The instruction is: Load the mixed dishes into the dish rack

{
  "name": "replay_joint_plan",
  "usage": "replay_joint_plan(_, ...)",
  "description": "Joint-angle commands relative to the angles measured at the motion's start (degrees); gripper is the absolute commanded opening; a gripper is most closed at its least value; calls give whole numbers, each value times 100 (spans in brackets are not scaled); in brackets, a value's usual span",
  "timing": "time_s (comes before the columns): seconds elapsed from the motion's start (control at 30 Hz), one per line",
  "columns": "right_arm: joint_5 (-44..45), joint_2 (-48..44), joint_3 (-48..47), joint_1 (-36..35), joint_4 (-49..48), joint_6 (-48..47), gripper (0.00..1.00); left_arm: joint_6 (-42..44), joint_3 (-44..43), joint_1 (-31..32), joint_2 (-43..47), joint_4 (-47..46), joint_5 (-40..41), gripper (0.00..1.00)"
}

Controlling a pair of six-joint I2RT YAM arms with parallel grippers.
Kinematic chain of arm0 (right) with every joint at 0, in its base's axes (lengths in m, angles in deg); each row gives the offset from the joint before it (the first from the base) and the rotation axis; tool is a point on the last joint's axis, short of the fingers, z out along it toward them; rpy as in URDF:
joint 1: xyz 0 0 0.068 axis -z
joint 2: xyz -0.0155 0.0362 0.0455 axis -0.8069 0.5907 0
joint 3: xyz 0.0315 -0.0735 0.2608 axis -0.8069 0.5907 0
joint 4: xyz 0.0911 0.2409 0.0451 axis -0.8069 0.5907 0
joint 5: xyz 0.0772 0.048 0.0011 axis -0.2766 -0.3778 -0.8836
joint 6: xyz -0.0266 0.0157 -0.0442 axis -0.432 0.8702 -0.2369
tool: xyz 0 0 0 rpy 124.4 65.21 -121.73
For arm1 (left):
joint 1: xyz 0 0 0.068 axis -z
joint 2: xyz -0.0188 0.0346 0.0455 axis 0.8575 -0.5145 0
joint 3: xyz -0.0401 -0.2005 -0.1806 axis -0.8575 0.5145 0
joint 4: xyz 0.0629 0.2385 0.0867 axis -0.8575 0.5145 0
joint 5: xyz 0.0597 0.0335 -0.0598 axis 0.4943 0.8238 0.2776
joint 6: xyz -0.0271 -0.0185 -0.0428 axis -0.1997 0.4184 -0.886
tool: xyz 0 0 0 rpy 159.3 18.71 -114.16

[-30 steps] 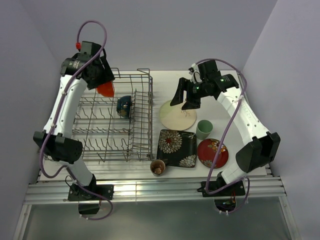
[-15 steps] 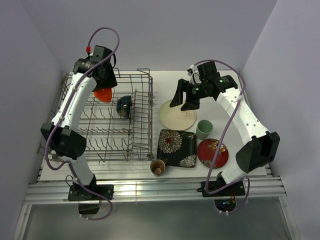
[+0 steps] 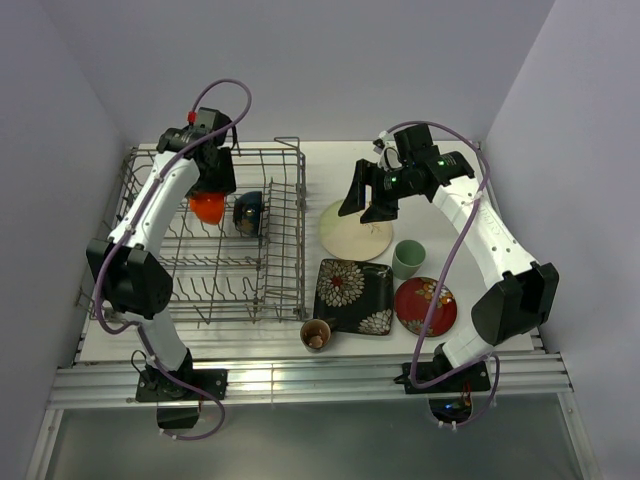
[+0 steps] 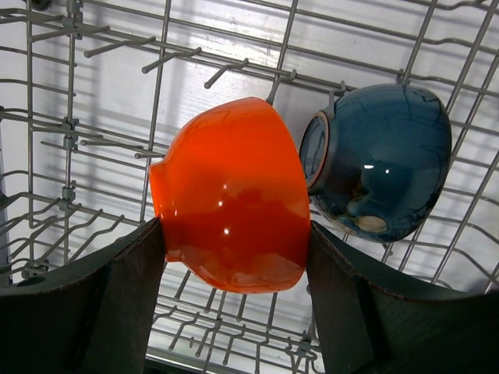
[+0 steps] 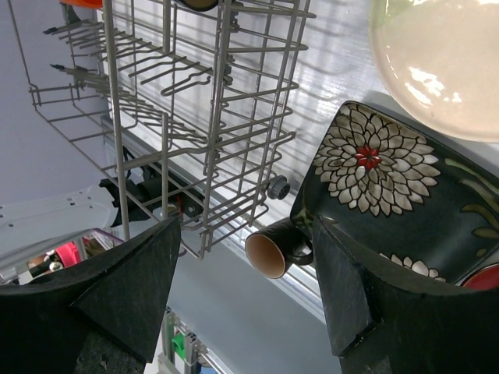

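The left gripper lowers the orange bowl onto the rack's empty wires below, beside the dark blue bowl (image 3: 248, 212), next, and then releases it.
My left gripper (image 3: 210, 196) is shut on an orange bowl (image 3: 207, 207) and holds it inside the grey wire dish rack (image 3: 285, 225), close beside a dark blue bowl (image 3: 248, 212). In the left wrist view the orange bowl (image 4: 234, 195) sits between my fingers (image 4: 125, 288), almost touching the dark blue bowl (image 4: 382, 160), which lies on its side. My right gripper (image 3: 365, 205) is open and empty above the pale cream round plate (image 3: 355, 232). The black square floral plate (image 3: 353, 295), red floral plate (image 3: 425, 305), green cup (image 3: 407, 258) and brown cup (image 3: 316, 334) stand on the table.
The right wrist view shows the rack's side wall (image 5: 218, 117), the brown cup (image 5: 277, 249), the black floral plate (image 5: 390, 187) and the cream plate (image 5: 437, 62). The table's near edge has metal rails (image 3: 320, 380). Grey walls close in both sides.
My left gripper has carried the orange bowl down into the rack, ending next to the dark blue bowl. The right arm has barely moved.
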Motion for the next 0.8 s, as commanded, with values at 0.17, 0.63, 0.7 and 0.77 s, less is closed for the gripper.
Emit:
replay_joint_plan(0.17, -103, -5, 24, 2, -174, -91, 75, 357, -5, -111, 177, -414, -221, 0)
replay_joint_plan(0.63, -76, 57, -29, 72, -130, -144, 74, 401, -120, -234, -236, -493, -581, 0)
replay_joint_plan(0.7, -85, 83, -38, 81, -139, -144, 75, 401, -111, -260, -245, -493, -581, 0)
replay_joint_plan(0.77, -94, 118, -56, 82, -139, -144, 74, 384, -93, -322, -271, -511, -669, 0)
